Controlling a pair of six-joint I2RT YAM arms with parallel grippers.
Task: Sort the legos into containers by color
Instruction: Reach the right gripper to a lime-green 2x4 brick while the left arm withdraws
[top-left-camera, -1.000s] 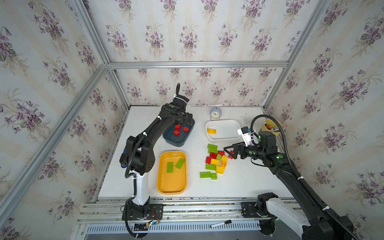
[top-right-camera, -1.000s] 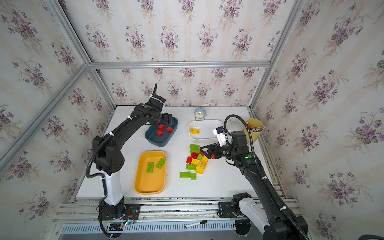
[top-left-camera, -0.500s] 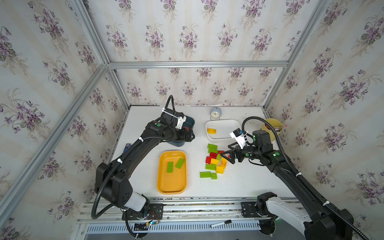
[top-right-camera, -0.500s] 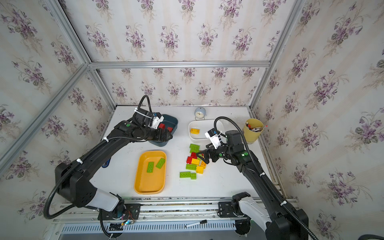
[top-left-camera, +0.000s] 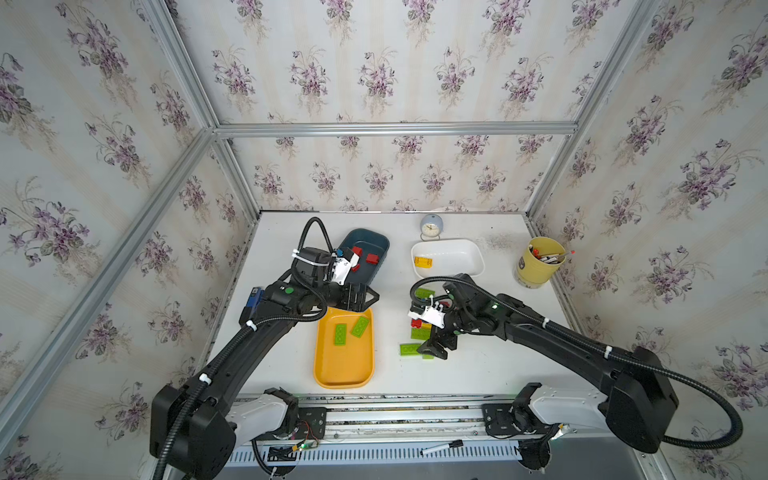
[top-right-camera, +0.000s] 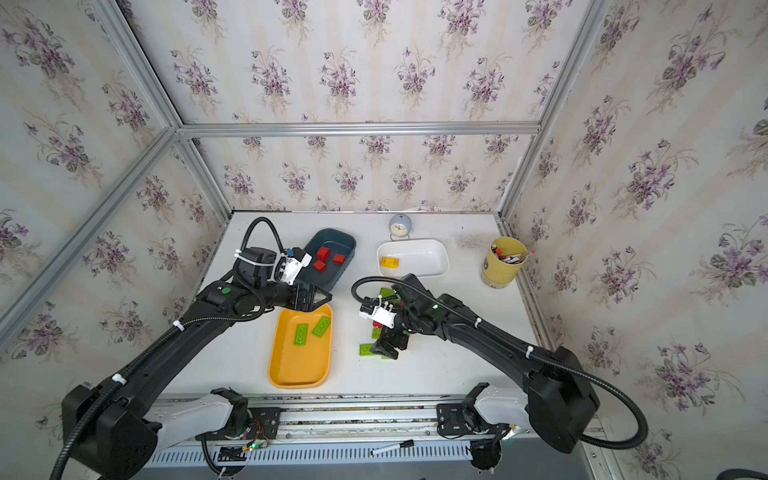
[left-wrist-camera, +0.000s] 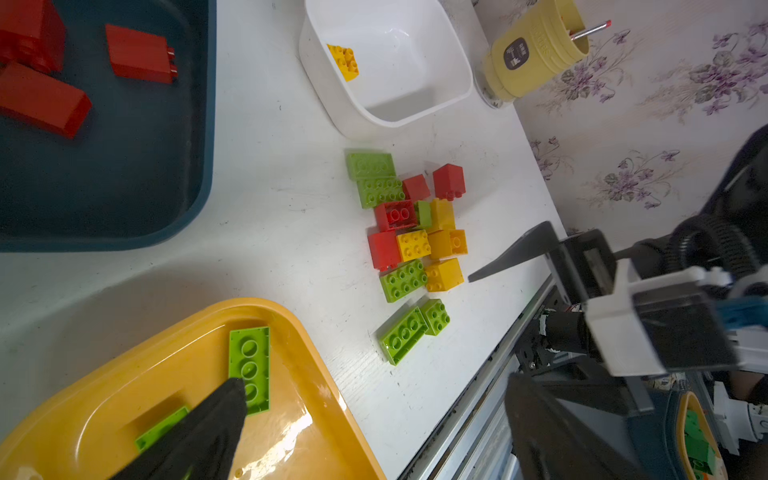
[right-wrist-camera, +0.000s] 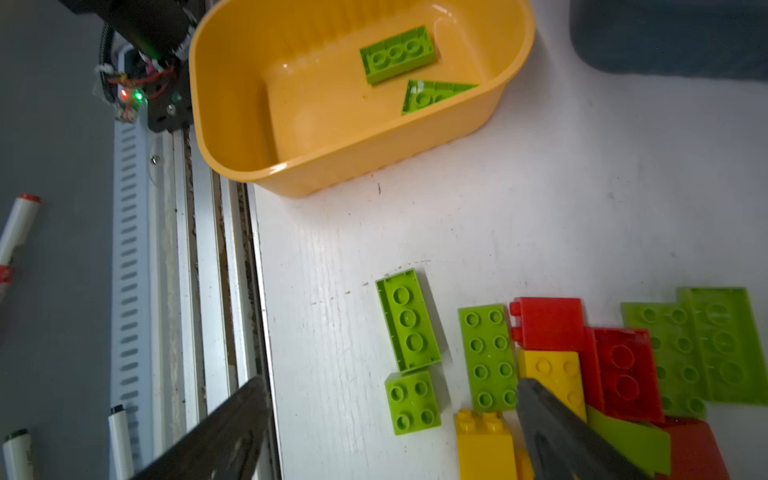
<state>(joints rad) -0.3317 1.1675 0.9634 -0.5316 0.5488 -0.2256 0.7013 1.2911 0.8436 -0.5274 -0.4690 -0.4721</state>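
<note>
The long green brick (top-left-camera: 410, 349) beside the small square green brick has bare tabletop along both its long sides, so I will lower my right gripper toward the orange container and onto the long brick next.
Loose red, green and yellow legos (top-left-camera: 422, 328) lie heaped mid-table, also seen from the left wrist as a pile (left-wrist-camera: 411, 232). The dark blue-grey container (top-left-camera: 365, 239) holds three red bricks. The yellow-orange container (top-left-camera: 345, 365) holds two green bricks, and the white container (top-left-camera: 453, 255) one yellow brick. My left gripper (top-left-camera: 361, 299) hangs open and empty over the orange container's far end. My right gripper (right-wrist-camera: 390, 399) is open low over the heap's near side, and a small green square brick (right-wrist-camera: 412, 402) lies between its fingers, untouched.
A yellow pen cup (top-left-camera: 538, 262) stands at the far right and a small clock (top-left-camera: 431, 226) at the back. A blue object (top-left-camera: 252, 299) lies by the left wall. The table's front edge and rail (right-wrist-camera: 208, 291) run close to my right gripper. Markers (top-left-camera: 440, 448) lie below.
My left gripper has drawn back from the blue-grey container to the orange container's far end. My right gripper has swung down to the near side of the heap, over the green bricks.
</note>
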